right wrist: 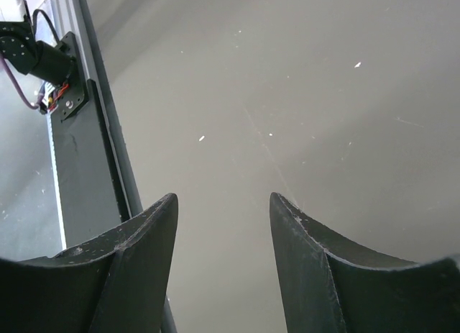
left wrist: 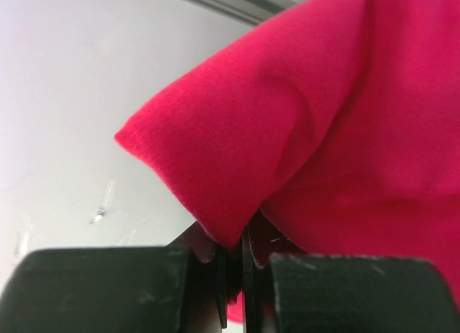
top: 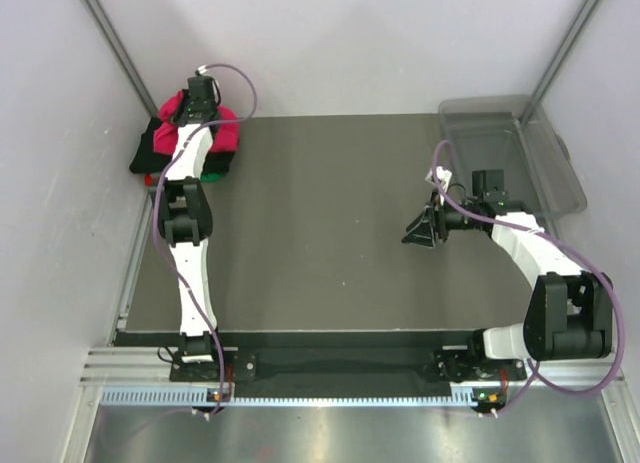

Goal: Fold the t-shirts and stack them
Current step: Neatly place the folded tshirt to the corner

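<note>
I will move my left gripper to the left in the top view and pull the pinched fold of the pinkish-red t-shirt toward the white wall, because black t-shirt (top: 147,153) shows uncovered there.
At the table's far left corner lies a pile of t-shirts: a bright pinkish-red t-shirt (top: 230,133) on top, a black one (top: 145,151) under it on the left, and a green edge (top: 212,171) showing at the front. My left gripper (top: 198,108) is over the pile, shut on a fold of the pinkish-red t-shirt (left wrist: 323,117). In the left wrist view the cloth is pinched between the nearly closed jaws of the left gripper (left wrist: 235,254). My right gripper (top: 412,230) hovers over the table's right half. In the right wrist view the right gripper (right wrist: 223,203) is open with nothing between its fingers.
A clear plastic bin (top: 520,148) stands at the far right corner, behind the right arm. The dark grey table (top: 320,213) stretches between the two arms. White walls close in on both sides, and a metal rail (right wrist: 93,131) runs along the near edge.
</note>
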